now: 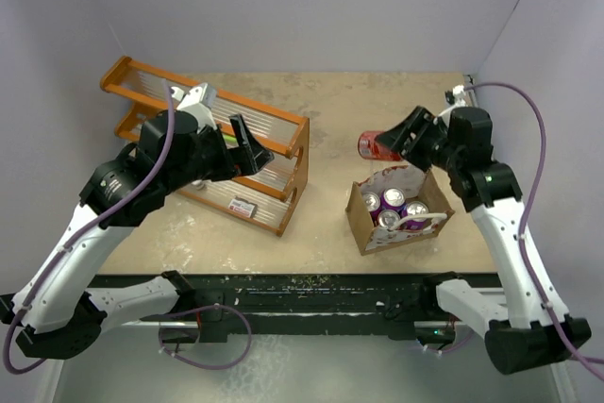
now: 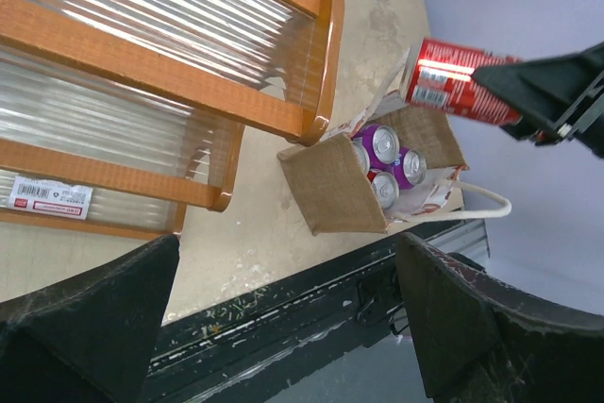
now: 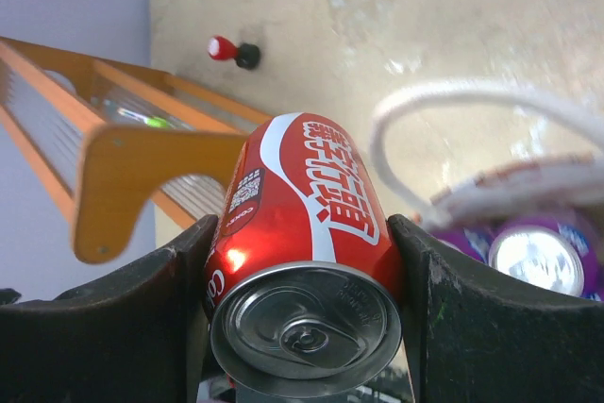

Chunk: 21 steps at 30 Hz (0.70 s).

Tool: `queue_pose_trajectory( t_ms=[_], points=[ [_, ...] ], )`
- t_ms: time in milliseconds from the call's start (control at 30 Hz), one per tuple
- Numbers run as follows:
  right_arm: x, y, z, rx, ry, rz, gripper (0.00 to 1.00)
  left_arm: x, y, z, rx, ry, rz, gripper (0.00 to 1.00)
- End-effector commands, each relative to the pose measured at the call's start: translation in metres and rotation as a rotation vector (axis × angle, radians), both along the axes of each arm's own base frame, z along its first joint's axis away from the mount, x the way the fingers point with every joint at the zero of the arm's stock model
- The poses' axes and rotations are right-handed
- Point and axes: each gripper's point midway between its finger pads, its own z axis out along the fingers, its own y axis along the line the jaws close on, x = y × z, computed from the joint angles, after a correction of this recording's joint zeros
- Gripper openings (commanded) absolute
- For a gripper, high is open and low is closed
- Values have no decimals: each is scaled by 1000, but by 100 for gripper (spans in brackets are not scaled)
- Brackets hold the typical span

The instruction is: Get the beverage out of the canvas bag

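My right gripper should next swing over the clear tabletop by the rack, to the right of the rack in the top view, then turn the red can upright and lower it.
The canvas bag [image 1: 363, 222] stands open at the right of the table, with three purple cans [image 1: 394, 199] in it. My right gripper [image 1: 385, 144] is shut on a red cola can [image 1: 370, 145] and holds it tilted in the air just behind the bag. The red can [image 3: 304, 233] fills the right wrist view between the fingers, with the bag's white handle [image 3: 444, 101] beside it. The left wrist view shows the bag [image 2: 342, 186], the purple cans [image 2: 387, 145] and the held red can [image 2: 455, 82]. My left gripper [image 1: 247, 145] is open and empty above the rack.
An orange wooden rack [image 1: 283, 191] with ribbed clear shelves stands at the left and back of the table. A small labelled packet [image 1: 243, 205] lies at its lower shelf. A red-and-black knob [image 3: 231, 50] sits on the far tabletop. The black table rail [image 1: 302, 285] runs along the front.
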Motion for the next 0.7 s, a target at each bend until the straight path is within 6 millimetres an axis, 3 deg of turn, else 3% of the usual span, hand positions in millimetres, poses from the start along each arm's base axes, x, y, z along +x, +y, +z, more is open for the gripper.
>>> queue_pose_trajectory(
  t_ms=[0,400,500,667],
  points=[
    [50,20,103,17,-413,104,0,12,-3,24,-17,-93,5,99],
    [149,31,57,-137,-378,160,0,57,-9,40,172,-201,16,99],
    [178,35,40,-158,-333,163,0,66,-3,39,240,-220,39,99],
    [213,37,-9,-235,-189,197,0,79,2,40,281,-255,84,99]
  ],
)
